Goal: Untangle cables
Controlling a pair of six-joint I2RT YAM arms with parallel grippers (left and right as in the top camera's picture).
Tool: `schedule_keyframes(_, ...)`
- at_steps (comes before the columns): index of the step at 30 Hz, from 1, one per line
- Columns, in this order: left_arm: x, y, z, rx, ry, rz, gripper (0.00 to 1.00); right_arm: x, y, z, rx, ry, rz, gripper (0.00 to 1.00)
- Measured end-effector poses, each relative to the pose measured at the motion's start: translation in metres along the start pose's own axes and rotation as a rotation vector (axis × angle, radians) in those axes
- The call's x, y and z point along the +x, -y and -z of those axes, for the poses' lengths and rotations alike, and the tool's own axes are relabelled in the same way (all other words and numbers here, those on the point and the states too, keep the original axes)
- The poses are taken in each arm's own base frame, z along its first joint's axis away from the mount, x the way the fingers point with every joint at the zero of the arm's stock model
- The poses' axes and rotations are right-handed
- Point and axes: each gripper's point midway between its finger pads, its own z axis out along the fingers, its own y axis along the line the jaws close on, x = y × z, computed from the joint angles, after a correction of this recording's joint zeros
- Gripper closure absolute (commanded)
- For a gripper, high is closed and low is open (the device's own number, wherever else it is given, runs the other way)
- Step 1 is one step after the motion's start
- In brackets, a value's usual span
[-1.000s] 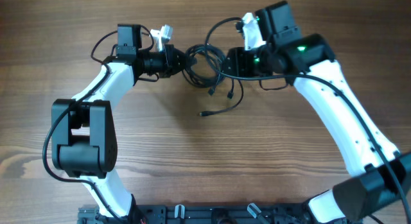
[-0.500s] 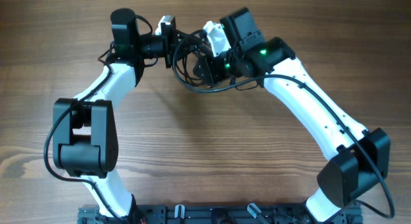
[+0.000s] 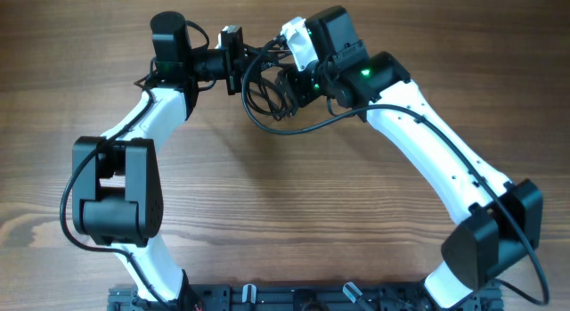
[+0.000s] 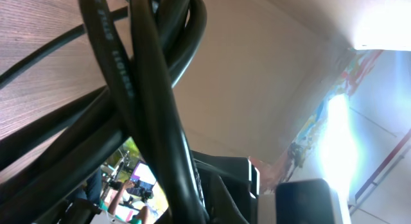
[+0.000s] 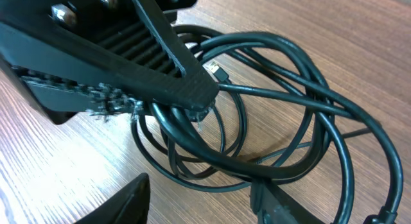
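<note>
The loops hang above the wood, so the left gripper will next tip its fingers down, lower the clamped cables toward the bare tabletop below and let them go.
A tangled bundle of black cables (image 3: 267, 95) hangs between my two grippers at the far middle of the table, with one loop sagging toward the front. My left gripper (image 3: 239, 60) is shut on the bundle's left side. In the left wrist view the thick cables (image 4: 148, 89) cover the left half of the frame and hide the fingers. In the right wrist view the left gripper's finger (image 5: 186, 89) presses on the cables (image 5: 282, 89). My right gripper (image 3: 287, 86) is at the bundle's right side. Its fingers (image 5: 202, 201) are spread open, with strands lying over the right finger. A small plug (image 5: 217, 70) shows among the loops.
The wooden table (image 3: 312, 213) stretches in front of the bundle. The two arms arch in from the left and right, and their bases stand at the front edge.
Both grippers moved toward the far side and the right arm swung left. The bundle came with them, and the loose ends that lay on the table were drawn up into it.
</note>
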Motion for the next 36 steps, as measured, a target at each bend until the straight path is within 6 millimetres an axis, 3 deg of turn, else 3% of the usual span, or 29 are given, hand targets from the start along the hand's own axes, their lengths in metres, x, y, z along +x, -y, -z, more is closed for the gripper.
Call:
schedule_keyframes(2, 0.001, 0.0, -0.001, -0.001, -0.003, -0.019, 0.88, -0.005, -0.002, 0.012, 0.001, 0.022, 0.003, 0.47)
schedule_keyframes(4, 0.003, -0.001, -0.002, -0.004, -0.017, -0.115, 0.96, -0.01, -0.005, 0.025, 0.001, 0.043, -0.011, 0.48)
schedule_keyframes(6, 0.008, -0.004, -0.004, -0.01, -0.045, -0.253, 0.96, -0.009, -0.006, 0.032, 0.001, 0.043, -0.027, 0.48)
schedule_keyframes(8, 0.013, -0.019, -0.006, -0.03, -0.08, -0.325, 0.95, -0.003, -0.007, 0.035, 0.001, 0.02, -0.079, 0.49)
schedule_keyframes(11, 0.017, -0.052, -0.007, -0.088, -0.085, -0.295, 0.91, 0.002, 0.001, 0.036, 0.012, 0.001, -0.162, 0.49)
schedule_keyframes(14, 0.01, -0.105, -0.001, -0.273, 0.01, -0.258, 0.44, 0.006, 0.023, 0.04, 0.039, -0.002, -0.254, 0.47)
schedule_keyframes(15, 0.004, -0.126, 0.005, -0.384, 0.057, -0.27, 0.39, 0.008, 0.03, 0.042, 0.046, -0.007, -0.28, 0.46)
schedule_keyframes(19, -0.01, -0.177, 0.03, -0.703, 0.148, -0.318, 0.33, 0.009, 0.037, 0.044, 0.055, -0.009, -0.304, 0.45)
schedule_keyframes(23, -0.017, -0.196, 0.051, -0.876, 0.183, -0.36, 0.36, 0.009, 0.035, 0.043, 0.045, -0.01, -0.31, 0.45)
schedule_keyframes(26, -0.021, -0.177, 0.058, -0.916, 0.233, -0.448, 0.39, 0.01, 0.035, 0.043, 0.044, -0.014, -0.311, 0.44)
schedule_keyframes(31, -0.025, -0.056, 0.055, -0.795, 0.434, -0.861, 0.44, 0.012, 0.035, 0.043, 0.044, -0.02, -0.312, 0.44)
schedule_keyframes(33, -0.04, -0.048, 0.06, -0.829, 0.499, -0.907, 0.43, 0.013, 0.034, 0.043, 0.044, -0.024, -0.313, 0.44)
schedule_keyframes(36, -0.068, -0.057, 0.069, -0.9, 0.571, -0.913, 0.42, 0.014, 0.034, 0.043, 0.044, -0.028, -0.314, 0.44)
